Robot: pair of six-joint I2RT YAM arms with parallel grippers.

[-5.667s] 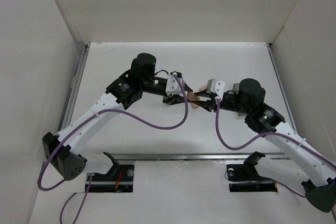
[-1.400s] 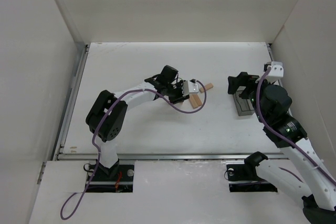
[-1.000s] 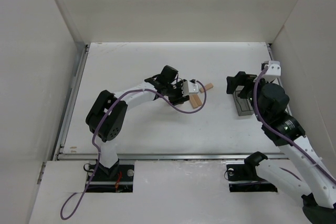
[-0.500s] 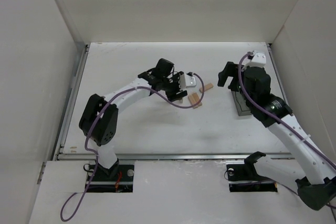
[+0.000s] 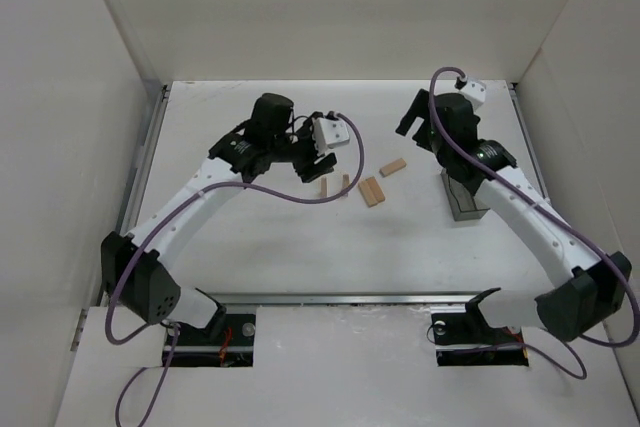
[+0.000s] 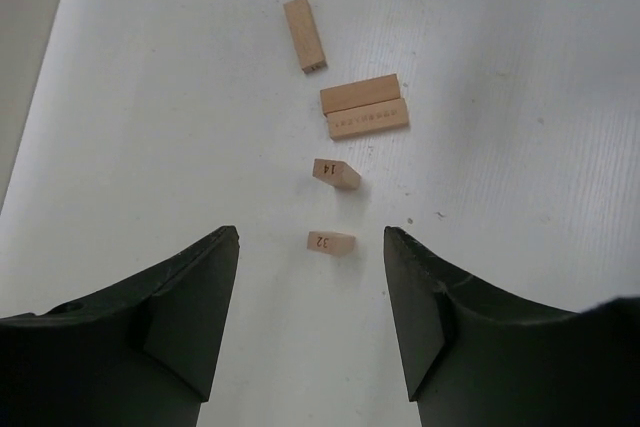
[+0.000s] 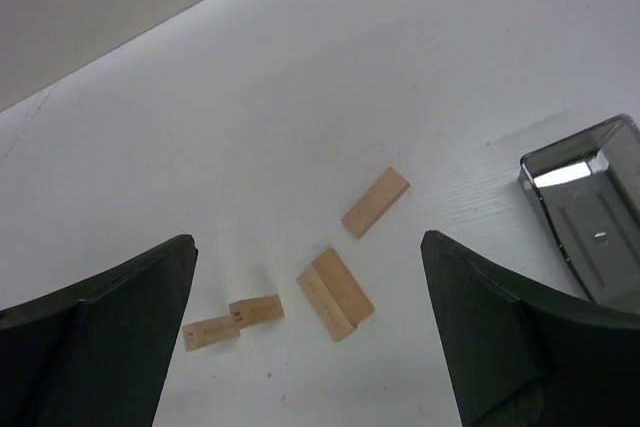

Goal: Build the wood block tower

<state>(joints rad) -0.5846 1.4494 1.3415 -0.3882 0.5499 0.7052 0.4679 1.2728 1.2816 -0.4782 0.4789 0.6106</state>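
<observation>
The right gripper descends to the left in the top view astride the single plank (image 6: 304,34) below it next, as bare table surrounds the plank.
Several light tan wooden planks of the tower lie loose on the white table. Two short-looking planks, marked 32 (image 6: 330,242) and 14 (image 6: 336,173), seem to stand on end a little apart (image 5: 323,188). Beyond them a pair of planks (image 6: 364,107) lies flat side by side, and a single plank (image 6: 304,34) lies farther off. My left gripper (image 6: 311,259) hangs open above and just short of plank 32, holding nothing. My right gripper (image 7: 307,240) is wide open high over the planks (image 7: 335,294), also empty.
A small grey bin (image 5: 465,197) sits on the table right of the planks, under my right forearm; its rim (image 7: 590,217) shows in the right wrist view. White walls enclose the table on the left, back and right.
My left gripper opened and drew back left and upward from the planks, leaving two standing apart. My right arm swung from over the bin toward the back of the table.
</observation>
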